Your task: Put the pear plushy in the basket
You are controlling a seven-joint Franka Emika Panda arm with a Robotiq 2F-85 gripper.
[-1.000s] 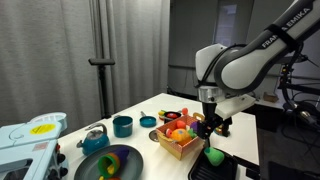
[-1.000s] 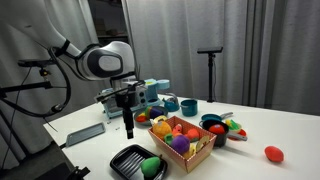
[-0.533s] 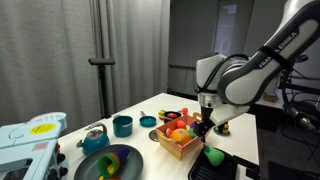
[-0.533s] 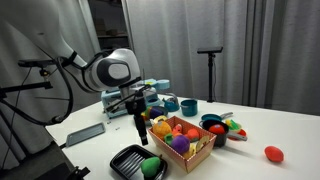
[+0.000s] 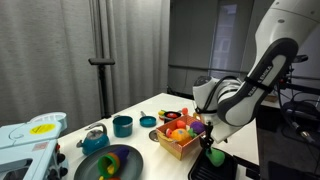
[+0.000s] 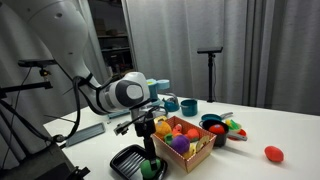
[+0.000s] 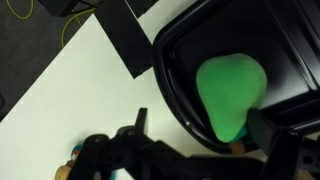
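Next, my gripper moves down and to the right in the wrist view onto the pear's narrow end [image 5: 211, 153] [image 7: 231, 126], which lies below it, off-centre toward one finger.
The pear plushy [image 7: 232, 88], bright green, lies in a flat black tray [image 7: 168, 78]. It also shows in both exterior views [image 5: 214, 156] [image 6: 150, 168], partly hidden by my gripper. My gripper [image 7: 203, 128] is open and low over the tray, with one finger to each side of the pear's narrow end. It also shows in both exterior views [image 5: 209, 143] [image 6: 147, 150]. The basket [image 5: 177, 148] [image 6: 197, 155], a tan square box, stands right beside the tray and holds several colourful toys.
A grey plate [image 5: 112, 163] and teal cups [image 5: 122, 125] stand further along the white table [image 7: 90, 90]. A black pan of toys [image 6: 215, 126] sits behind the basket. A red toy [image 6: 272, 153] lies alone. The tray lies near the table's edge.
The arm has come down and moved over the black tray. The gripper now sits low at the pear plushy. The pear and basket have not moved.
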